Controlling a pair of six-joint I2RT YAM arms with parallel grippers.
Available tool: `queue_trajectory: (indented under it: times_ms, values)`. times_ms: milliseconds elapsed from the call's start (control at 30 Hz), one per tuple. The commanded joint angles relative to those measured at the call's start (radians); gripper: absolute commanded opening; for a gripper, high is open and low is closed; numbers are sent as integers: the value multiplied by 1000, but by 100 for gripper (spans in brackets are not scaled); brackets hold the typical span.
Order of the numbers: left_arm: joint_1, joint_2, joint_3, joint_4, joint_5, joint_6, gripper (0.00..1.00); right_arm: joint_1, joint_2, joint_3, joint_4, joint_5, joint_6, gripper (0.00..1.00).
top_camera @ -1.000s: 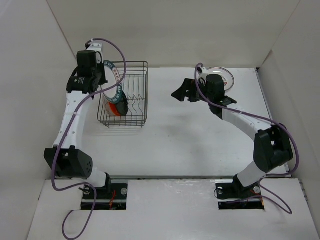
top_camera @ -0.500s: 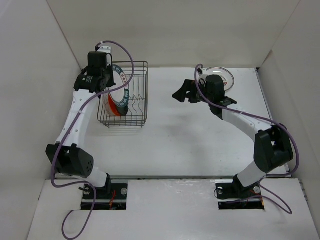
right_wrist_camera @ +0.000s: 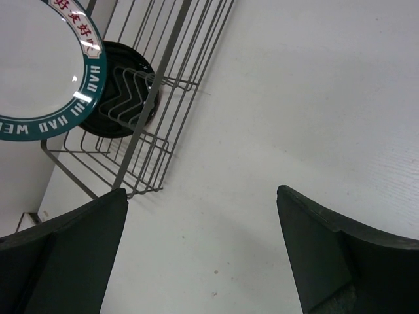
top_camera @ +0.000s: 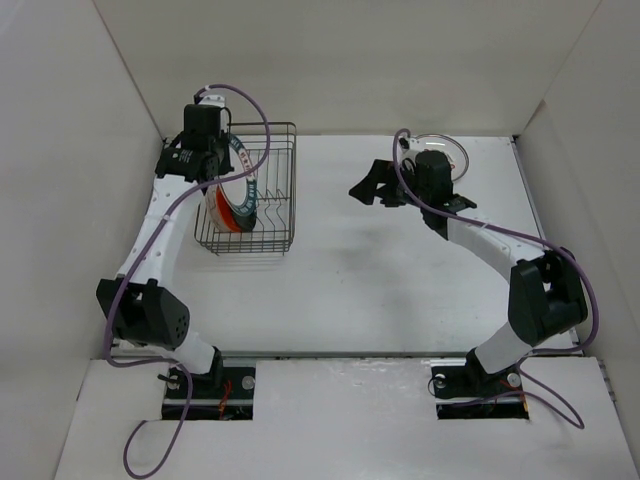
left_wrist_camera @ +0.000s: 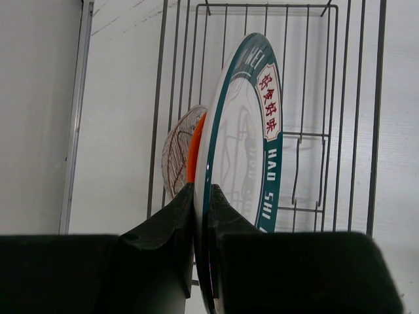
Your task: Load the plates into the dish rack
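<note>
Some of the rack's slots are already filled. My left gripper will lower the patterned plate away from the orange plate [left_wrist_camera: 196, 147] next, then let go of its rim.
My left gripper [top_camera: 207, 152] is shut on the rim of the white plate with the blue-green patterned rim [top_camera: 238, 186] and holds it on edge inside the dish rack [top_camera: 283, 190]. In the left wrist view the gripper [left_wrist_camera: 201, 199] pinches that plate [left_wrist_camera: 243, 150], with the orange plate [left_wrist_camera: 196, 147] and the white plate with red marks [left_wrist_camera: 175, 157] standing behind it. The black plate [top_camera: 246, 216] stands in the rack too. My right gripper [top_camera: 372, 186] is open and empty over the table. The clear plate [top_camera: 450, 152] lies behind the right arm.
The right wrist view shows the gripper [right_wrist_camera: 201, 193] above bare table, with the rack [right_wrist_camera: 149, 114], the black plate [right_wrist_camera: 133, 60] and the patterned plate [right_wrist_camera: 39, 65] at upper left. White walls enclose the table on three sides.
My left gripper has carried the patterned plate slightly to the right. My right gripper has shifted slightly to the right.
</note>
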Motion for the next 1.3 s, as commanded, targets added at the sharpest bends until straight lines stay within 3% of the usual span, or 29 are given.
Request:
queue_trajectory:
  times_ms: [0, 667, 733, 867, 1033, 1100, 1267]
  values:
    - [-3, 0, 9, 59, 2, -16, 0, -9, -42, 2, 27, -8, -19, 100]
    - [-21, 101, -2, 68, 85, -16, 0, -37, 5, -7, 27, -39, -28, 100]
    - [-21, 101, -11, 68, 85, -16, 12, -47, 16, -7, 27, -39, -28, 100]
    - [-21, 112, -11, 77, 85, -16, 23, -60, 27, -7, 27, -29, -28, 100]
    - [-21, 121, -20, 77, 85, -6, 52, -104, 27, -16, 27, -20, -38, 100]
    - [-21, 94, -20, 77, 96, -6, 58, -122, 27, -25, 27, -20, -38, 100]
    - [-21, 55, -11, 102, 142, 13, 57, -179, 18, -35, 27, -20, -28, 100]
